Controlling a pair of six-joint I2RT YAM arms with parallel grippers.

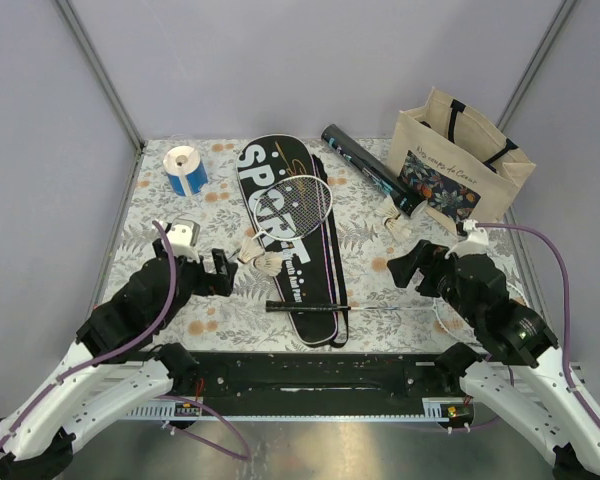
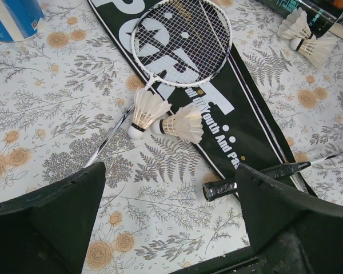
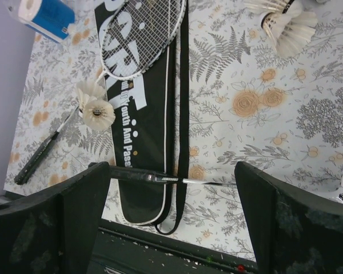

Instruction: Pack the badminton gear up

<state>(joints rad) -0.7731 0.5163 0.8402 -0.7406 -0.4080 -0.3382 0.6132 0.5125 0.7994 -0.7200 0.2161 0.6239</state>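
Note:
My right gripper reaches outward past the shuttlecocks crowding the black tube's near end and lowers astride the tube's middle [image 1: 366, 165] next. The tube lies outward and below.
The black case lettered SPORT [image 1: 280, 235] lies in the middle of the table. One white-framed racket [image 1: 302, 205] rests its head on the case, its shaft running toward my left gripper. A second racket's black handle [image 1: 298, 307] lies across the case's near end; its head is partly hidden by my right arm. Two shuttlecocks [image 2: 160, 117] lie left of the case, two more [image 1: 395, 220] lie by the black tube [image 1: 365, 165]. My left gripper [image 2: 170, 182] is open and empty above the cloth. My right gripper [image 3: 171, 177] is open and empty above the second racket's shaft [image 3: 200, 181].
A beige tote bag [image 1: 460, 160] stands at the back right. A blue-and-white tape roll [image 1: 185, 168] sits at the back left. Grey walls close the back and sides. A black rail runs along the near table edge [image 1: 310, 370].

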